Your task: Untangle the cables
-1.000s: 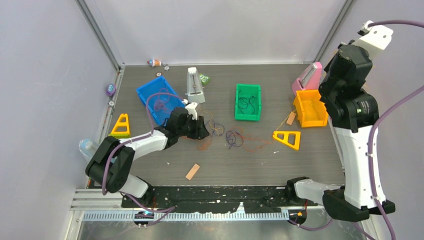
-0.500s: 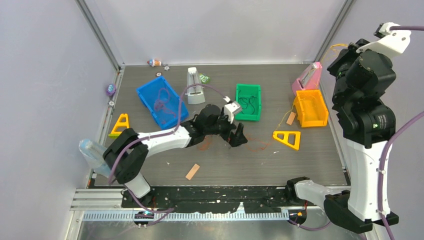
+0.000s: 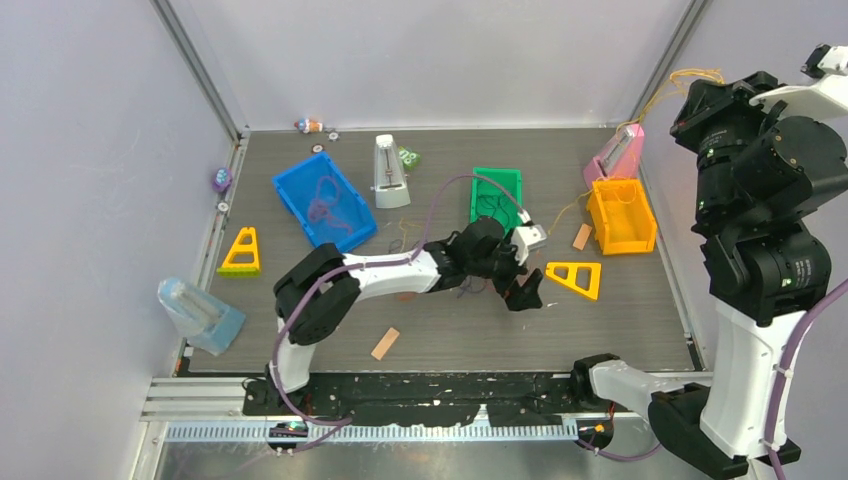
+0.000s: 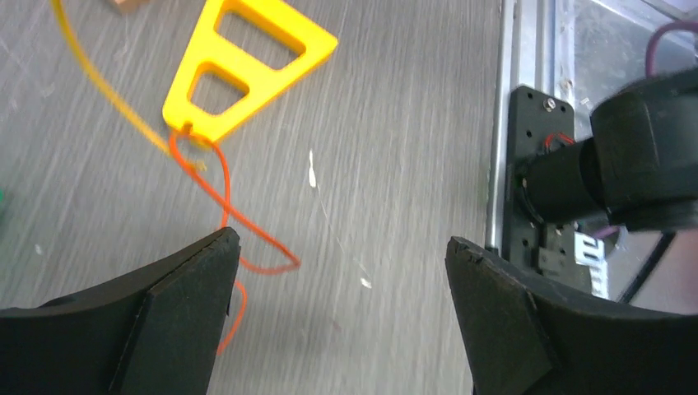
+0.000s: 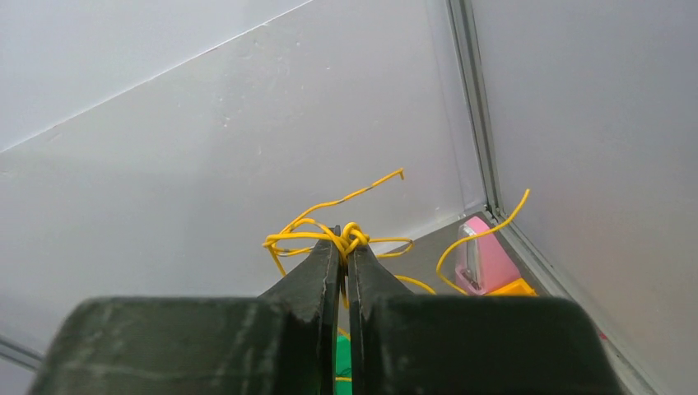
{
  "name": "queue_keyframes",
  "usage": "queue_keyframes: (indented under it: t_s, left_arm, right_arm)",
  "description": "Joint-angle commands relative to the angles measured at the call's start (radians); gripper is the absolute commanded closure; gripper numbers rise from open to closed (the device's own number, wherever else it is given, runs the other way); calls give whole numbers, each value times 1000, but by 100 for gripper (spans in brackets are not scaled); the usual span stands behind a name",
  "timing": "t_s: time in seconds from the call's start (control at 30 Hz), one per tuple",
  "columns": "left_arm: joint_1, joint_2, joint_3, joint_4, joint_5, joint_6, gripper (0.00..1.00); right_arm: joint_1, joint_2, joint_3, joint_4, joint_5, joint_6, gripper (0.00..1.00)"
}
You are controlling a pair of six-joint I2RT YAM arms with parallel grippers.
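Observation:
The robot's right gripper should next come down from beside the wall into the orange bin (image 3: 625, 222) (image 5: 517, 288) and let go of the bunch of the yellow cable, since the blue and green bins already have cables in them.
My right gripper (image 5: 345, 240) is raised high at the right wall and is shut on a knotted bunch of the yellow cable (image 5: 355, 237). From above, that yellow cable (image 3: 682, 77) trails down toward the table past the pink metronome. My left gripper (image 4: 342, 247) hovers open and empty low over the table, beside a yellow triangle (image 4: 247, 58). A red cable (image 4: 224, 193) loops by its left finger (image 4: 185, 304), and a yellow strand (image 4: 99, 82) runs past the triangle. From above, the left gripper (image 3: 527, 294) lies just left of that triangle (image 3: 575, 278). More thin cables by the left forearm are mostly hidden.
A blue bin (image 3: 300, 178) holds a reddish cable and a green bin (image 3: 478, 205) a dark one. An orange bin (image 3: 620, 215) and pink metronome (image 3: 615, 155) stand at the right, a white metronome (image 3: 390, 172) at the back. Wooden sticks (image 3: 385, 343) and another triangle (image 3: 241, 252) lie about.
My left arm swept right from beside the blue bin to the right-hand yellow triangle and its gripper opened. My right arm rose higher, carrying the yellow cable up.

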Motion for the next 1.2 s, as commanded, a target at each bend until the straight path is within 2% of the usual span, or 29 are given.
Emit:
queue_keyframes:
  t_s: [0.0, 0.03, 0.07, 0.1, 0.13, 0.17, 0.27, 0.37, 0.5, 0.6, 0.8, 1.03, 1.17]
  left_arm:
    - [-9, 81, 142, -86, -76, 15, 10]
    - [-7, 99, 164, -102, -90, 11, 18]
    - [-5, 112, 180, -117, -98, 6, 34]
    - [-1, 116, 186, -127, -113, -2, 57]
    - [2, 113, 183, -134, -122, -8, 86]
    - [8, 102, 173, -143, -127, -12, 99]
    - [40, 15, 61, -120, -143, -26, 100]
    - [103, -112, -117, -67, -149, -81, 100]
    - [242, -233, -286, -39, -58, -198, 100]
    - [299, -299, -404, -1, -41, -222, 100]
    - [362, -385, -539, 79, -86, -236, 100]
    - [413, -475, -603, 51, -202, -228, 100]
    - [431, -496, -611, 45, -175, -226, 100]
  right_arm:
    - [-5, -9, 42, 6, -9, 16, 95]
    - [-5, -10, 44, 6, -2, 15, 95]
    - [-5, -13, 46, 6, 13, 13, 95]
    - [-5, -16, 46, 6, 25, 11, 95]
    - [-5, -20, 44, 7, 55, 9, 95]
    - [-5, -24, 40, 8, 77, 2, 95]
    - [-4, -48, -17, 36, 204, -25, 95]
    - [-5, -58, -106, 79, 352, -84, 95]
    - [-24, -36, -167, 125, 483, -147, 95]
    - [-54, -17, -186, 146, 488, -147, 95]
    - [-127, 47, -174, 147, 451, -140, 95]
    - [-241, 147, -44, 106, 386, -123, 95]
    - [-258, 192, 31, 76, 340, -111, 95]
